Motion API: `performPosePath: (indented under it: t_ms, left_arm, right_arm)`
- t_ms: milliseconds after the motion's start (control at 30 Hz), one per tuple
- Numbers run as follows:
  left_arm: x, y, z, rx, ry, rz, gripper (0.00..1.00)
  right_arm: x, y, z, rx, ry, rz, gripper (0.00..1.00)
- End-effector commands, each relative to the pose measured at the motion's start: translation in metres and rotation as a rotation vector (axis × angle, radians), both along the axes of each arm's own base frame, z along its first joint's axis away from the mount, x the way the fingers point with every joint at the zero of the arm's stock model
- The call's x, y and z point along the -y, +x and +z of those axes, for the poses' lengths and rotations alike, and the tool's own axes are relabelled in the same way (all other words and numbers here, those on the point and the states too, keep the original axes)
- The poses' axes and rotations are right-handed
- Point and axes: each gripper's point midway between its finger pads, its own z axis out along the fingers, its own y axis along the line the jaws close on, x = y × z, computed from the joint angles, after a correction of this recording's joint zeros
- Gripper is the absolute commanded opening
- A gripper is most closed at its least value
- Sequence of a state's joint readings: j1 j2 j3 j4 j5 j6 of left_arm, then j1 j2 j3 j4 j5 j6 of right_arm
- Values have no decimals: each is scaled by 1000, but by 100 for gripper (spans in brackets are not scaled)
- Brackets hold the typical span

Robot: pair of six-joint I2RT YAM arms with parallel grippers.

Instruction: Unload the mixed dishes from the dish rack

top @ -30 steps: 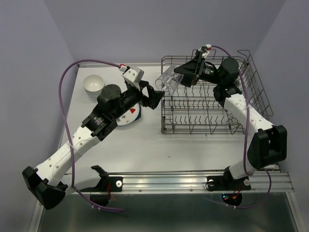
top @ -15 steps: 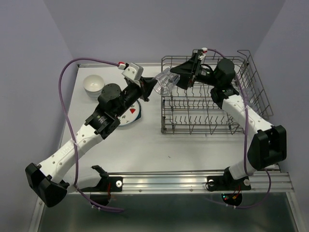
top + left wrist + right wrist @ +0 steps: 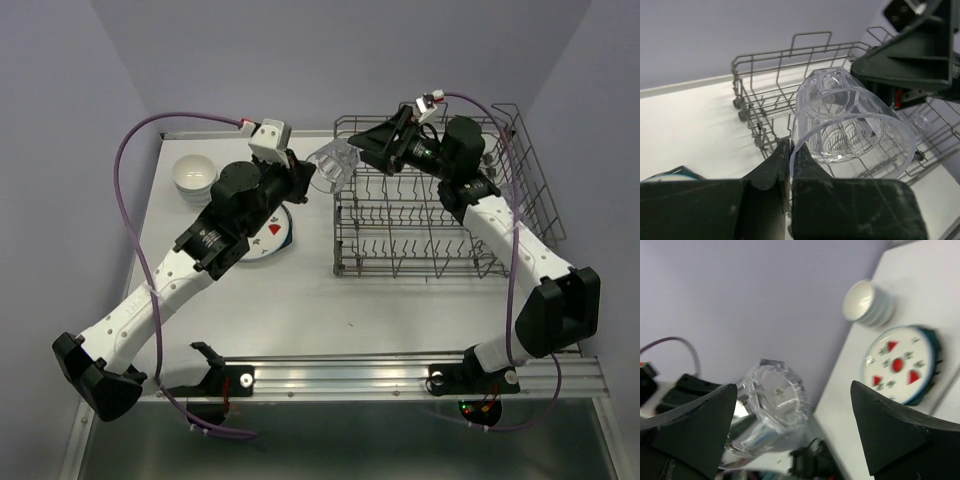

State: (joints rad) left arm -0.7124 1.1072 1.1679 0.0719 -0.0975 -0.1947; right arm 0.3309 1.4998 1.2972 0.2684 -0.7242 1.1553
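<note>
The tumbler [image 3: 333, 165] should be released next on the bare tabletop beside the bowls, below my left gripper and to its left in the top view. My left gripper should come down there, tipped downward.
A clear glass tumbler [image 3: 333, 165] hangs on its side in the air just past the left end of the grey wire dish rack [image 3: 440, 222]. My left gripper [image 3: 303, 185] is shut on its rim, which is pinched between the fingers in the left wrist view [image 3: 790, 150]. The tumbler [image 3: 850, 120] points its base at my right gripper [image 3: 372, 150]. That gripper stands open just beyond the base, its fingertips wide on either side of the glass [image 3: 772, 405] and clear of it.
A watermelon-patterned white plate [image 3: 268, 238] lies on a dark teal plate [image 3: 290, 236] on the table left of the rack. Stacked white bowls [image 3: 194, 177] stand at the back left. The rack's taller wire side [image 3: 530, 170] rises on the right.
My left gripper closed on the tumbler's rim. My right gripper let go of the tumbler, opened wide and drew back slightly. The tumbler shifted left, away from the rack.
</note>
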Motion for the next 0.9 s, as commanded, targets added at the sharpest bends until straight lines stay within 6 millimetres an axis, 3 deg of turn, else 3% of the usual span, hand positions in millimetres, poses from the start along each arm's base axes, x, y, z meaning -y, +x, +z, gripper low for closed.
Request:
performPosePath:
  t_ms: [0,133,167,200,267,300,333,367,400,433,467,500,533,567,667,700,767,867]
  left_arm:
    - [-37,18,76,42,-153,224,0]
    - [-43,50,51,-107,-82,270,0]
    - [-63,66,46,-138,-82,321,0]
    - [-63,81,31,-210,-69,328,0]
    - [-93,110,14,-275,-56,419,0]
    - [-98,128,-21,-373,-3,453,0]
    - [-101,138,-15,-381,-9,450,0]
    - [-105,148,-23,-408,4,451,0]
    - [-109,166,-56,-501,40,433,0]
    - [-110,176,-45,-491,27,423,0]
    - [-113,185,-53,-514,39,422,0]
    - [-118,197,-86,-600,81,439,0]
    - [-120,206,-75,-578,80,453,0]
    - [-122,214,-101,-635,128,460,0]
    - [-126,231,-104,-637,140,450,0]
    - [-127,235,-123,-676,160,451,0]
    - [-135,242,-131,-687,170,469,0]
    - [-137,250,-167,-748,206,466,0]
  right_arm:
    - [50,41,9,225,-272,-403,100]
    - [105,61,9,271,-445,-712,100]
    - [118,63,11,297,-491,-775,100]
    - [134,66,14,300,-525,-855,100]
    - [149,64,25,338,-572,-918,100]
    - [153,63,26,340,-582,-939,100]
    - [160,62,29,342,-592,-972,100]
    - [162,60,32,355,-603,-979,100]
    - [163,59,35,359,-605,-982,100]
    - [163,58,35,361,-605,-981,100]
    - [162,59,34,363,-610,-975,100]
    - [162,58,34,360,-615,-968,100]
    - [161,59,35,360,-615,-963,100]
    - [159,61,32,358,-624,-953,100]
    - [157,64,29,353,-639,-943,100]
    - [157,66,25,348,-651,-940,100]
    - [156,69,21,341,-661,-934,100]
    - [152,75,12,340,-687,-914,100]
